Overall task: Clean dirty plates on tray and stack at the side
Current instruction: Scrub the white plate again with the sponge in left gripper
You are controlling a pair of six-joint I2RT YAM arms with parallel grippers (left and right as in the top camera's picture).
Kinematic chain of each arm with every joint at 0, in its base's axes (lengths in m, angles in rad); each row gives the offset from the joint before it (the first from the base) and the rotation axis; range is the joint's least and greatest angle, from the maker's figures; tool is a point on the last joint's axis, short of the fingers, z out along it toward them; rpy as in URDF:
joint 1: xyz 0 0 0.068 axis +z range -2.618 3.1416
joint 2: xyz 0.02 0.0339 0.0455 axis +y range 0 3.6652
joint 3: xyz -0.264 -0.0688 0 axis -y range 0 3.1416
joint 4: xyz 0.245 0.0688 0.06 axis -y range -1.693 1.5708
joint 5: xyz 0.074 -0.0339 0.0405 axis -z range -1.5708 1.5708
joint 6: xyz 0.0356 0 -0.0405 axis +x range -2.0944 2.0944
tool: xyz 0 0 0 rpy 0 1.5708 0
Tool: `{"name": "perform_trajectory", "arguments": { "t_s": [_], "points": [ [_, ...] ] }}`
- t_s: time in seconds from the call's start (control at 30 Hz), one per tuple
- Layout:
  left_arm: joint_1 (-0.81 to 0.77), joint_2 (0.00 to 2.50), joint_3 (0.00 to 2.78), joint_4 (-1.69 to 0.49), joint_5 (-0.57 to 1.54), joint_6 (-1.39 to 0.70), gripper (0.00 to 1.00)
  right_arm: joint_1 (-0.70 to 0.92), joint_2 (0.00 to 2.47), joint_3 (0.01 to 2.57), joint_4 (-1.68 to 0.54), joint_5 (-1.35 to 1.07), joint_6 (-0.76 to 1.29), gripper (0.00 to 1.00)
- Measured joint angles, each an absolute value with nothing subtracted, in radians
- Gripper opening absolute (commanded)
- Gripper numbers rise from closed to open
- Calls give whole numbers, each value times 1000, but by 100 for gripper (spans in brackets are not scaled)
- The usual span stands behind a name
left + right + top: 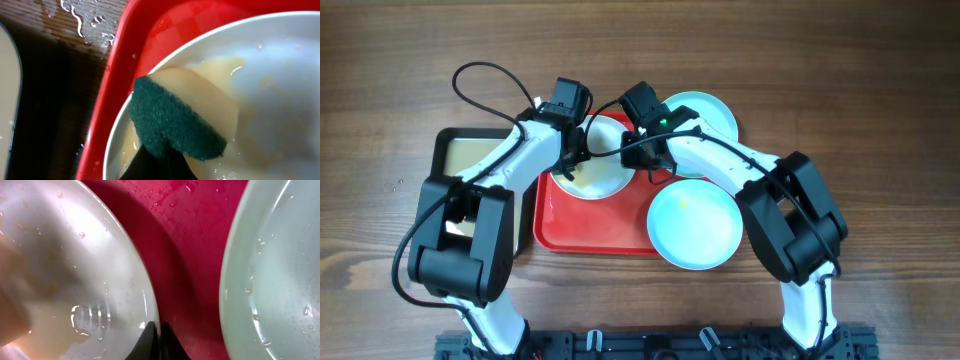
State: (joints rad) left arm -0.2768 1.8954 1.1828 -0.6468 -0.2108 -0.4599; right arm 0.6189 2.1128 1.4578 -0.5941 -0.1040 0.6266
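Observation:
The robot's right gripper will go up and past the blue plates next, then down to let go on the bare table, because the bare table is to its right in the overhead view.
A white plate [603, 170] lies at the back left of the red tray [590, 235]. My left gripper [572, 152] is shut on a green-and-yellow sponge [175, 125] pressed into the white plate [280, 100], which is wet with yellowish smears. My right gripper [645, 150] is shut on the right rim of the white plate [75, 270]; its fingers [156, 335] pinch that rim. One pale blue plate [695, 226] lies at the tray's front right. Another blue plate [705, 115] lies at the back right, also in the right wrist view [280, 270].
A smaller black-rimmed tray [470, 150] with a beige inside sits left of the red tray, partly under my left arm. Water drops lie on the wooden table [85, 20] beside the red tray's rim [107, 95].

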Motion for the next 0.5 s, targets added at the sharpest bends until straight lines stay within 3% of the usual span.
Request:
{"name": "perform_trajectory", "arguments": {
  "t_s": [0.07, 0.3, 0.4, 0.5],
  "points": [
    [-274, 1895, 1182, -641, -160, -437, 4, 619, 2113, 1458, -595, -103, 627, 4],
    [-281, 1905, 1173, -628, 402, -173, 4, 611, 2113, 1458, -601, -96, 624, 4],
    [-292, 1909, 1171, -624, 416, -182, 4, 611, 2113, 1458, -601, -96, 624, 4],
    [-293, 1908, 1171, -616, 290, -279, 4, 611, 2113, 1458, -600, -96, 624, 4]
  ]
}}
